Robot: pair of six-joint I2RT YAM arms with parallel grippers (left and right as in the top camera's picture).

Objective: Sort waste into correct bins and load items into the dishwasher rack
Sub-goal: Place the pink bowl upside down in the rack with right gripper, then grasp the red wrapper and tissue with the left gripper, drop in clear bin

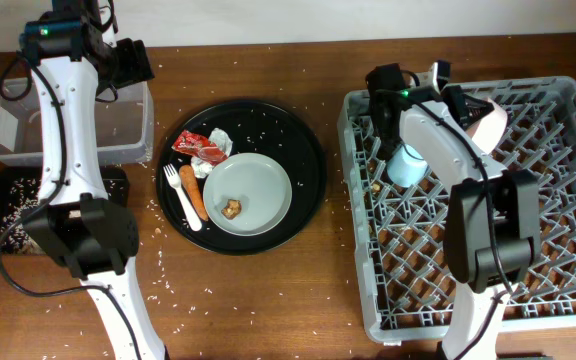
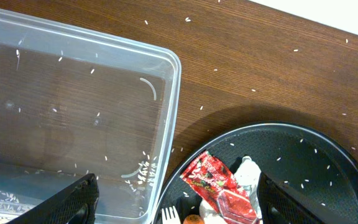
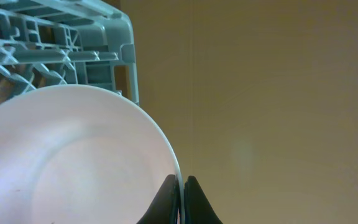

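Note:
The small pink bowl already hangs over the rack (image 1: 558, 300), so my right gripper should next ease down toward the spot beside the light blue cup and release the bowl.
My right gripper (image 1: 471, 103) is shut on the rim of the small pink bowl (image 1: 490, 124) and holds it over the back of the grey dishwasher rack (image 1: 558, 300). The right wrist view shows the jaws (image 3: 182, 190) pinching the bowl (image 3: 73, 162). A light blue cup (image 1: 406, 166) lies in the rack. My left gripper (image 1: 133, 60) is open and empty above the clear tub (image 1: 133, 125), its fingers (image 2: 176, 202) spread over the tub's corner (image 2: 73, 112). The red wrapper (image 1: 194, 144) (image 2: 219, 186), white napkin (image 1: 215, 142), fork (image 1: 181, 195), carrot (image 1: 193, 195) and grey-green plate (image 1: 263, 190) with a brown scrap (image 1: 232, 208) lie on the round tray.
The large round black tray (image 1: 308, 150) sits mid-table. The shallow black tray (image 1: 3, 215) with rice lies at the front left, partly under my left arm. Rice grains are scattered over the wood and in the tub.

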